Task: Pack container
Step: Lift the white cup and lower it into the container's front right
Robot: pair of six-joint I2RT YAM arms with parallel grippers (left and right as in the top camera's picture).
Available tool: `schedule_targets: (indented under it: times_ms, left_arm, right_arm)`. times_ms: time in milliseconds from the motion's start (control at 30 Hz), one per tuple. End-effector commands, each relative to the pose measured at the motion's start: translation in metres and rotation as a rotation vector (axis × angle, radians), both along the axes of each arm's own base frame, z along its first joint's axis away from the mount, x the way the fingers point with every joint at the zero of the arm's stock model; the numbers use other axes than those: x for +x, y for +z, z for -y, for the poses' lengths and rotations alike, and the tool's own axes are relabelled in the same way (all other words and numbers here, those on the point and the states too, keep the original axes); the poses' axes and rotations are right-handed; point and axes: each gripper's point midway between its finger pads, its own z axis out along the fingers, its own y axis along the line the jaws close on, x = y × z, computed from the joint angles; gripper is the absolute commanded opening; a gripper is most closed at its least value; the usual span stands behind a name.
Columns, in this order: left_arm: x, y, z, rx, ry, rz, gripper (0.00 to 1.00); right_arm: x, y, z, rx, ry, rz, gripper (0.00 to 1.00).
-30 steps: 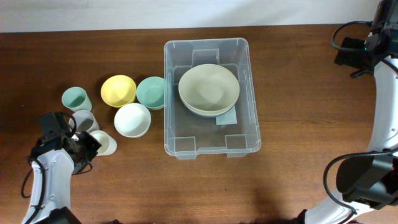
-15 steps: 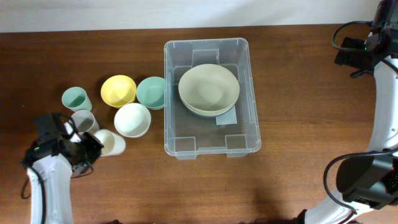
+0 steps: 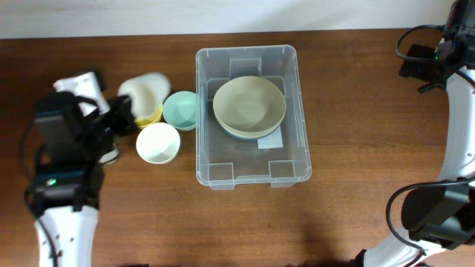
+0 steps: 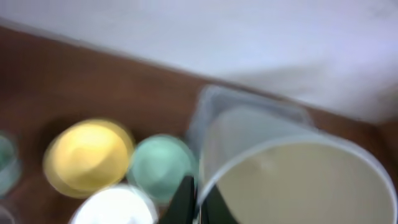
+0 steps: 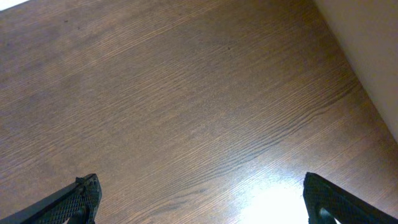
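Observation:
My left gripper will carry the cup to the right in the overhead view and down beside the container's white label, then let it go, because the container's bottom is bare there.
The container (image 3: 204, 89) is a clear tub at the table's middle. It holds a large beige bowl (image 3: 249, 106) and has a pale blue-grey label. My left gripper (image 3: 128, 107) is raised and shut on the rim of a cream cup (image 3: 145, 90), which it holds in the air over the yellow bowl (image 3: 151, 116), left of the container. In the blurred left wrist view the fingers (image 4: 196, 200) pinch the cup's wall (image 4: 292, 180), with the container (image 4: 249, 102) behind. My right gripper (image 5: 202, 199) is open and empty over bare wood at the far right.
A green bowl (image 3: 180, 110) and a white bowl (image 3: 157, 143) sit just left of the container. The left wrist view shows the yellow bowl (image 4: 90, 155), green bowl (image 4: 163, 165) and white bowl (image 4: 115, 208) below the cup. My left arm hides the small cups.
My left gripper has lifted the cream cup off the table and carried it up and toward the far side, over the yellow bowl. The right arm has not moved.

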Motion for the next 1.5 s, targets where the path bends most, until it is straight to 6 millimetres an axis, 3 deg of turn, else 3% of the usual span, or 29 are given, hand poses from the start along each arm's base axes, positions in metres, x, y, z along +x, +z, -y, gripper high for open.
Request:
schedule_targets:
  times_ms: [0, 133, 233, 367, 467, 600, 833, 1067, 1467]
  left_arm:
    - [0.022, 0.003, 0.062, 0.066, -0.231, 0.091, 0.01]
    - [0.041, -0.007, 0.119, 0.070, -0.366, 0.142, 0.01]
    - [0.048, -0.031, 0.161, 0.066, -0.454, 0.117, 0.01]
    - [0.037, -0.081, 0.206, 0.114, -0.587, 0.015, 0.01]
    - [0.018, -0.110, 0.229, 0.215, -0.712, -0.028, 0.01]
    - [-0.006, -0.121, 0.245, 0.346, -0.862, -0.022, 0.01]
    - [-0.030, -0.105, 0.268, 0.455, -1.007, 0.011, 0.00]
    - [-0.029, -0.111, 0.278, 0.575, -1.062, -0.007, 0.01]
    - [-0.017, -0.167, 0.285, 0.643, -1.076, -0.106, 0.00]
  right_arm:
    - [0.000, -0.001, 0.000, 0.006, -0.006, 0.002, 0.99]
    - [0.000, -0.001, 0.000, 0.006, -0.006, 0.002, 0.99]
    - [0.000, -0.001, 0.000, 0.006, -0.006, 0.002, 0.99]
    - [0.000, -0.001, 0.000, 0.006, -0.006, 0.002, 0.99]
    - [0.000, -0.001, 0.000, 0.006, -0.006, 0.002, 0.99]
    - [0.000, -0.001, 0.000, 0.006, -0.006, 0.002, 0.99]
    - [0.000, -0.001, 0.000, 0.006, -0.006, 0.002, 0.99]
    - [0.000, -0.001, 0.000, 0.006, -0.006, 0.002, 0.99]
    - [0.000, -0.001, 0.000, 0.006, -0.006, 0.002, 0.99]
